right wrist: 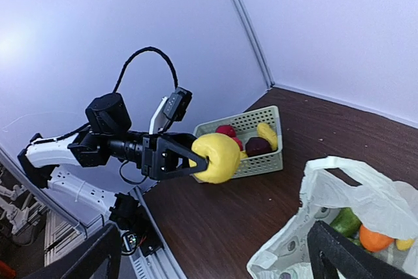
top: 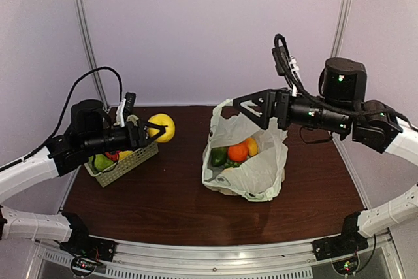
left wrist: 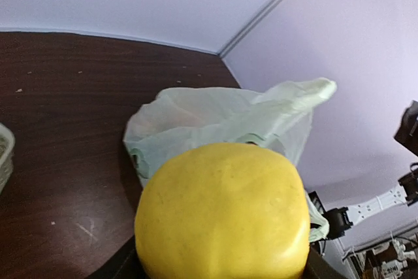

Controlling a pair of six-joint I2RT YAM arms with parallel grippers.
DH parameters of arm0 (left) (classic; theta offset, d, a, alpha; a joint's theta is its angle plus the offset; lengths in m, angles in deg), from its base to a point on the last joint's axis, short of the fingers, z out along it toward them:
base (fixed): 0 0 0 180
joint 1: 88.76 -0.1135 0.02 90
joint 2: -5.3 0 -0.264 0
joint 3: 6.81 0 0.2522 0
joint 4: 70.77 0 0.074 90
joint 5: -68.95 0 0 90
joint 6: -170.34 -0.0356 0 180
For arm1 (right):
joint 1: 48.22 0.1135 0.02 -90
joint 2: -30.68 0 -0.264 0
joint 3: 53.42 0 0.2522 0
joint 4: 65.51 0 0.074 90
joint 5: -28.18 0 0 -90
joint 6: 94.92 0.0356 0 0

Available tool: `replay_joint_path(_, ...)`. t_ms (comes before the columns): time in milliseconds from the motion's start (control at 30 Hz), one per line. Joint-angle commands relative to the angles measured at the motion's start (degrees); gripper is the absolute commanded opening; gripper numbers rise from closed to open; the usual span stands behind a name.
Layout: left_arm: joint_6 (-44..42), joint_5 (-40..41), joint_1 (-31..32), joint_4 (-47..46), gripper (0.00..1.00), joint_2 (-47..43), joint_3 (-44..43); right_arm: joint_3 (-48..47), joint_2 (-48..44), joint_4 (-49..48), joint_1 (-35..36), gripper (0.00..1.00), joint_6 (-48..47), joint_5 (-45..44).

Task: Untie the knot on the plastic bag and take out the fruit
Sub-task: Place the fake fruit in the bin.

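Note:
I will next move my left gripper over the basket and down between its red and long yellow pieces to let go of the big yellow fruit [top: 164, 126], because there is space there.
The plastic bag [top: 251, 174] [right wrist: 353, 194] [left wrist: 215, 119] lies open in the middle of the table, its loop handles apart; no knot shows. Inside it lie an orange fruit [top: 238, 152] [right wrist: 375, 238], a green piece [top: 219, 156] and a yellow-orange one [top: 251, 145]. My right gripper [top: 243, 110] [right wrist: 215, 240] hovers just above the bag's raised left handle [top: 222, 108], jaws wide open and holding nothing. My left gripper [top: 154, 130] is shut on a big yellow fruit [top: 164, 126] [left wrist: 222, 213] [right wrist: 215, 158], held in the air beside the basket.
A pale green slotted basket [top: 134, 160] [right wrist: 261, 161] stands at the table's back left, under my left arm. It holds red, dark purple, yellow and green pieces. Dark wooden table [top: 163, 200] lies between basket and bag. Walls close off the back.

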Motion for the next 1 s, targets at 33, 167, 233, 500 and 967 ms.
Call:
replay_joint_path(33,-3.2,1.7,-15.3,11.8,0.44,1.2,-2.3,3.6,-4.3,14.2,-0.2,0.99,-1.3,-20.6)
replay_joint_path(167,-7.8,11.0,-22.2,16.7,0.45,7.5,-5.8,6.4,-5.7,19.0,-1.1,0.99,0.7,-26.3)
replay_joint_path(233,-8.8,14.0,-24.8,16.8,0.44,11.5,-7.4,7.9,-6.4,19.6,-1.6,0.99,1.4,-26.8)
replay_joint_path(500,-11.0,30.0,-26.6,16.7,0.47,22.5,-11.5,11.7,-8.7,21.3,-3.0,0.99,4.2,-29.2)
replay_joint_path(967,-13.6,29.9,-29.8,13.1,0.56,34.8,-14.0,14.5,-9.4,22.4,-5.6,0.99,7.3,-26.9)
